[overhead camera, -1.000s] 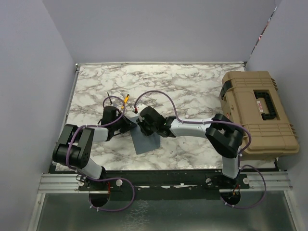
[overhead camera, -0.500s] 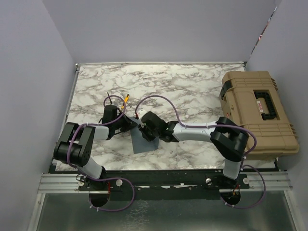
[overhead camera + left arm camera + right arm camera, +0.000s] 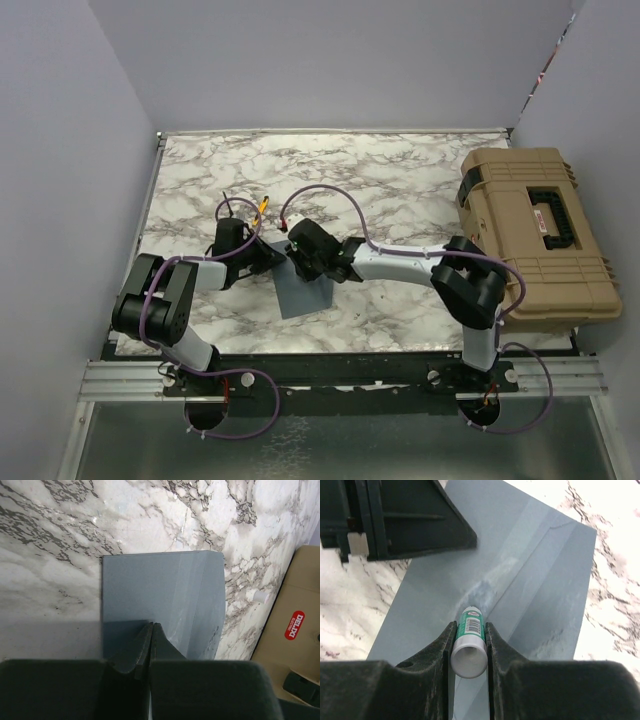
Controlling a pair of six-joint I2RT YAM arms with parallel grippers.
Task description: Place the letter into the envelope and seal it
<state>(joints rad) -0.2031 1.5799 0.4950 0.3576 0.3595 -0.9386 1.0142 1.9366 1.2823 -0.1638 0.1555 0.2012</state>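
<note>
The robot's right gripper should next move toward the tan case and let go of the glue stick [image 3: 471,637], since marble by the white cap lies to the gripper's right in the top view.
The grey-blue envelope [image 3: 300,293] lies flat on the marble table, flap folded down; it takes up the middle of the left wrist view [image 3: 165,585] and much of the right wrist view [image 3: 540,575]. My left gripper [image 3: 270,256] is shut, and its tips [image 3: 152,626] rest on the envelope's far-left part. My right gripper [image 3: 297,262] is shut on a green-and-white glue stick [image 3: 471,637]. The stick's tip touches the envelope at the flap edge, where a pale smear shows. The left gripper's body [image 3: 405,515] is just beyond the stick. The cream letter is not visible.
A tan hard case [image 3: 530,230] stands at the table's right edge and also shows in the left wrist view [image 3: 300,630]. A small white cap [image 3: 258,596] lies on the marble between the envelope and the case. Purple cables loop above both wrists.
My right gripper slid the glue stick toward the near edge and back again along the envelope. The left gripper and the envelope have stayed put.
</note>
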